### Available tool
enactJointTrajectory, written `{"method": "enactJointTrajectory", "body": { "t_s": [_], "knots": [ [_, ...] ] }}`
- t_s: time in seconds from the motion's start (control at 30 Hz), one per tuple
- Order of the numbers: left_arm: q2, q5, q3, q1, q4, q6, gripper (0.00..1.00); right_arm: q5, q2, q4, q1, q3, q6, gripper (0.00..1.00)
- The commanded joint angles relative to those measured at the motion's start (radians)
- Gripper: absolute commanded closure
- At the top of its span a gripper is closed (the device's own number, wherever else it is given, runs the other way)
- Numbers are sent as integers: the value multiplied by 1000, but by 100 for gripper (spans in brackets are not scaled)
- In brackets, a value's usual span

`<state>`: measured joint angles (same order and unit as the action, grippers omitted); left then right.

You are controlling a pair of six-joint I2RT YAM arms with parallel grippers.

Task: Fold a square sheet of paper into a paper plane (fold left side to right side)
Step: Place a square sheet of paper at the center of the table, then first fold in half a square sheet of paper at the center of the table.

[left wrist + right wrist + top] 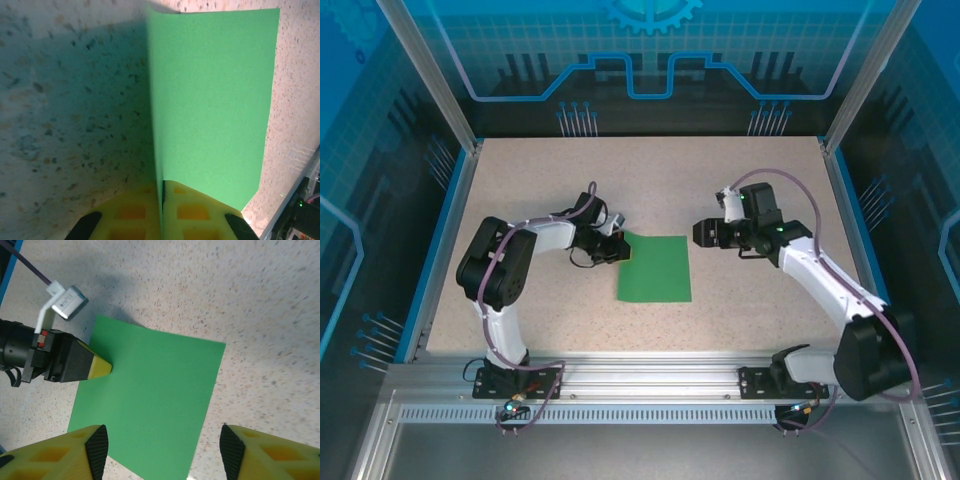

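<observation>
The pinched edge of the paper (pixel 150 400) already stands lifted, so my left gripper will next rise only a little higher and spread its fingers to release the paper, before it moves on toward the opposite edge.
The square sheet of paper (pixel 657 268) is green and lies in the middle of the table. My left gripper (pixel 619 245) is shut on its left edge. In the left wrist view the yellow fingers (pixel 135 212) pinch the sheet's edge (pixel 210 100), which stands lifted off the table. From the right wrist view the left gripper's tip (pixel 100 367) rests on the sheet (pixel 150 400). My right gripper (pixel 698 233) hovers at the sheet's far right corner, open, with nothing between its fingers (pixel 163 450).
The speckled table (pixel 750 180) has a blue rim on the left and right and an aluminium rail along the near edge (pixel 650 375). Bare tabletop lies round the sheet on every side.
</observation>
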<state>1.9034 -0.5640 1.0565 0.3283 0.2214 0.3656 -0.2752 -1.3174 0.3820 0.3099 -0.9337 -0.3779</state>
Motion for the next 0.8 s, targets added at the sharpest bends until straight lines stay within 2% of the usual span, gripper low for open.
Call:
{"method": "enactJointTrajectory", "body": {
  "t_s": [0.0, 0.37, 0.6, 0.77],
  "knots": [
    [-8, 50, 44, 0, 76, -19, 96, -29, -76, -79, 36, -3, -82, 41],
    [-7, 64, 57, 2, 102, -24, 95, -50, -340, -130, 57, -91, -168, 60],
    [-6, 77, 76, 3, 133, -36, 95, -31, -390, -148, 61, -114, -162, 61],
    [0, 74, 86, 5, 137, -32, 95, -82, -442, -185, 61, -134, -176, 61]
  ]
}}
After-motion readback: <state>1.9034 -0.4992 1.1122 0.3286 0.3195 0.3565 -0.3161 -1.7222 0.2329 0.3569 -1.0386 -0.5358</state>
